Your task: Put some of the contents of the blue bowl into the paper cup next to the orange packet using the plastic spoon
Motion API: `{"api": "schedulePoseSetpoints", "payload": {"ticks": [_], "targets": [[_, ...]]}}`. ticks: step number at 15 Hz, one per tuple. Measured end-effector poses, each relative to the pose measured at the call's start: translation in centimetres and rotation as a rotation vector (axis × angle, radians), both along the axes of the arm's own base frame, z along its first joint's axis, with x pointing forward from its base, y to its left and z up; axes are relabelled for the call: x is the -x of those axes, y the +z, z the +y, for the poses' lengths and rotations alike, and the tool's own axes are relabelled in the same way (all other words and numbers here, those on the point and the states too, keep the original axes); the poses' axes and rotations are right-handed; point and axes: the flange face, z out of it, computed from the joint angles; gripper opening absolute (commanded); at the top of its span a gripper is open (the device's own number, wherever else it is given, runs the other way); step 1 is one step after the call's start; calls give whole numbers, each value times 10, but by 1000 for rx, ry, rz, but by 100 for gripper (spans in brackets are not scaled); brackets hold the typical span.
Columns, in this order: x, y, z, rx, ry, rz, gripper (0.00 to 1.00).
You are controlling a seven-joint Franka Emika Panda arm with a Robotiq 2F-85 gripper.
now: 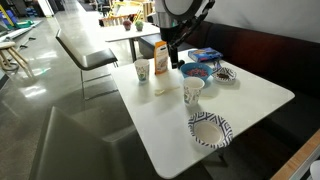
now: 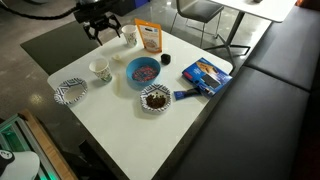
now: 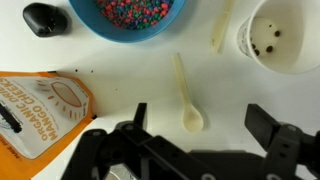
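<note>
The spoon should be grabbed only after I lower my gripper past the spoon's scoop toward the blue bowl, onto the spoon's handle.
The blue bowl holds small multicoloured pieces. The upright orange packet stands beside the tall white paper cup. In the wrist view the white plastic spoon lies flat on the table, its scoop end toward me. My gripper hangs above the table near the packet. It is open, with nothing held, and the spoon's scoop lies just ahead of the gap between the fingers.
A shorter teal-patterned cup, two patterned paper bowls and a flat blue box share the white table. The wrist view shows a white cup from above, which one I cannot tell, and a black object.
</note>
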Motion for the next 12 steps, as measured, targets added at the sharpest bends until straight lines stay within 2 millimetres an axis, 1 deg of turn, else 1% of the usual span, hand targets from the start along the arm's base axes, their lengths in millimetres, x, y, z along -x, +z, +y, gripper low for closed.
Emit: {"api": "schedulePoseSetpoints", "payload": {"ticks": [2,4,7,10,12], "targets": [[-12,-21,-11,-54,64,-13,100],[-22,-43,-27,-104,140,-10,100],[-31,-75,-46,-183,266,9,100],[-36,-99,-55,-270,380,47,100],[-42,-110,-60,-317,440,57,100]]}}
